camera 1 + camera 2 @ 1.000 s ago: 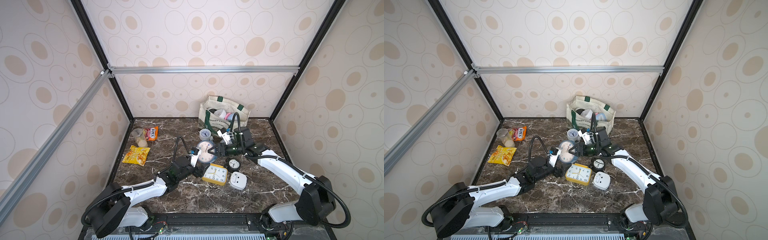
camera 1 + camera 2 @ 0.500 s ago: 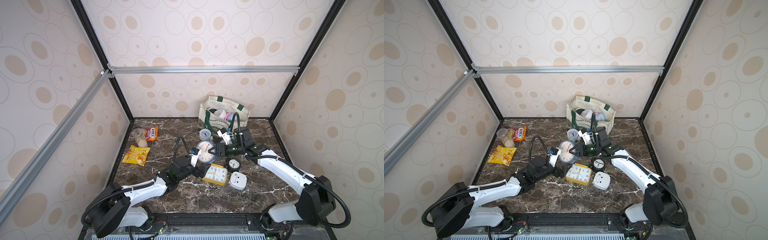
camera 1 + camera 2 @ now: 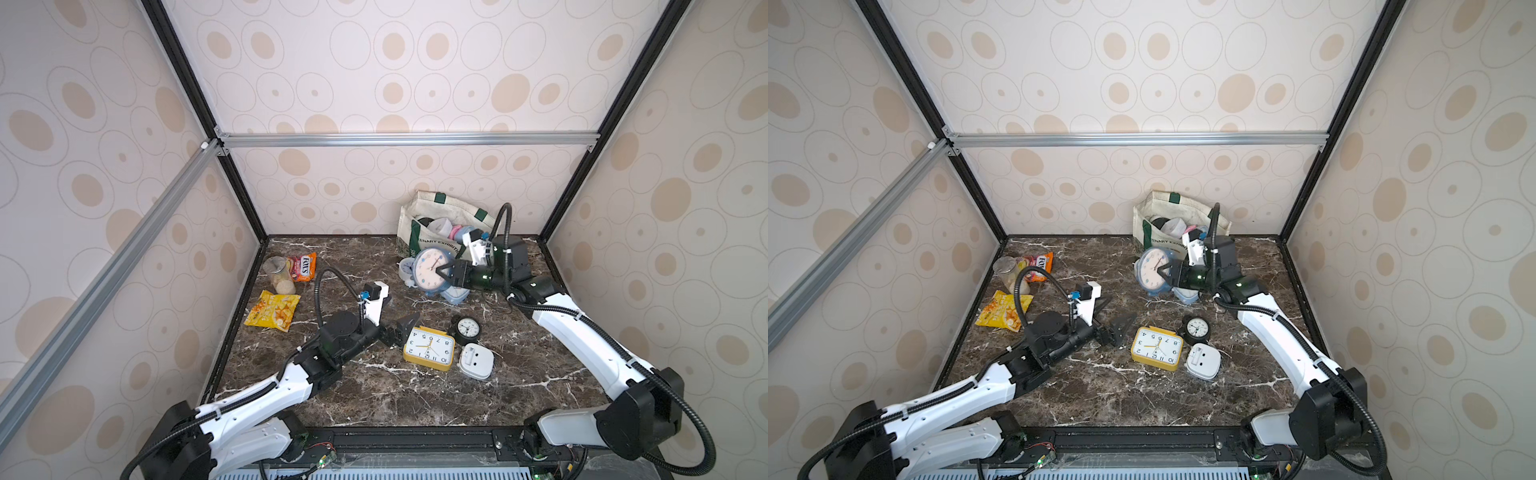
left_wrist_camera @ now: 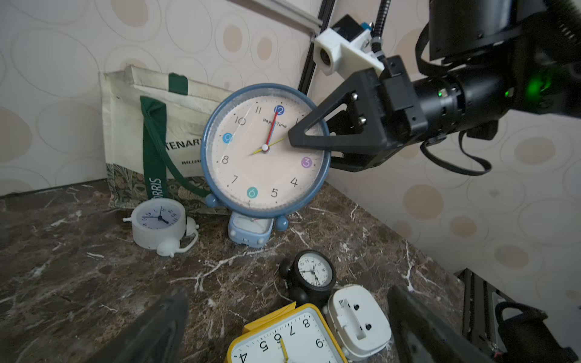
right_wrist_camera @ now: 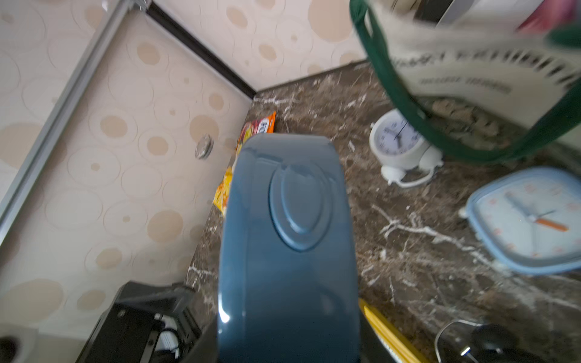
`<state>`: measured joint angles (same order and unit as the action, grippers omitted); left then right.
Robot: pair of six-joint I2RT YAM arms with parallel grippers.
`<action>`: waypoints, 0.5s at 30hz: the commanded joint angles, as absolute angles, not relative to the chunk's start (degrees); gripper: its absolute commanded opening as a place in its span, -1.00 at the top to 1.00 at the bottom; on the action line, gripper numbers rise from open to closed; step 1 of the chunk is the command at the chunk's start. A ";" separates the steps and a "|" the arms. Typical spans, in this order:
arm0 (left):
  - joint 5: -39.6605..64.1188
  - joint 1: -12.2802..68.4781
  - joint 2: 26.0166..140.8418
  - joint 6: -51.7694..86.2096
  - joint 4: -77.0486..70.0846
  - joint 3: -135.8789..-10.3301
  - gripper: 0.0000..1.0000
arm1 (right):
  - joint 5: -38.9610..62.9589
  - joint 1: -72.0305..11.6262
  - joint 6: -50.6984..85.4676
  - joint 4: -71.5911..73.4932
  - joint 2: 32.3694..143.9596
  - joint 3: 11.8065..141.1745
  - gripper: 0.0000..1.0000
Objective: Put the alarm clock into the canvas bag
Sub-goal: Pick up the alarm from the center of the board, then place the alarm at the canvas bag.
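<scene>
The right gripper carries the alarm clock up over the canvas bag's near rim next, then lowers it inside and releases it, since the canvas bag's opening [image 3: 450,225] [image 5: 499,15] lies outward.
A big round alarm clock [image 3: 428,270] with a blue rim and cream face hangs well above the table, in front of the canvas bag [image 3: 419,210]. My right gripper [image 3: 444,274] is shut on it, one finger across the face and the other behind. In the left wrist view the alarm clock [image 4: 261,169] hangs upright before the cream canvas bag [image 4: 125,125] with green straps. Its blue side [image 5: 289,235] fills the right wrist view. My left gripper [image 3: 400,329] stands open and empty, high over the table beside a yellow square clock [image 3: 428,349].
A small white clock [image 3: 406,268] and a light blue square clock [image 3: 456,296] sit under the held one. A black clock [image 3: 467,329] and a white face-down clock [image 3: 476,362] lie next to the yellow one. Snack packets [image 3: 272,309] and a jar [image 3: 280,276] lie at the left wall.
My right gripper has lifted the blue clock up and back towards the bag. The left gripper's jaws have opened wider, and it stays high by the yellow clock.
</scene>
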<state>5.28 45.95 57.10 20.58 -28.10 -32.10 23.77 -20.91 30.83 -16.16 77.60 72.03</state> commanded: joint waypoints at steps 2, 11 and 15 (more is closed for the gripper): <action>0.91 45.64 51.95 22.16 -26.64 -29.45 -0.97 | 7.11 -20.45 28.54 -16.54 80.03 82.21 0.85; -1.12 45.62 43.48 23.03 -22.78 -25.11 -0.97 | -11.03 -20.28 26.70 -14.14 98.95 100.41 0.89; -1.73 45.67 40.86 23.73 -21.04 -24.10 -0.97 | -14.12 -20.04 24.48 -12.46 106.53 105.59 0.91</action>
<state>-0.47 45.74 42.59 22.52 -22.70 -24.21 -8.16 -20.25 26.92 -14.04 103.55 102.65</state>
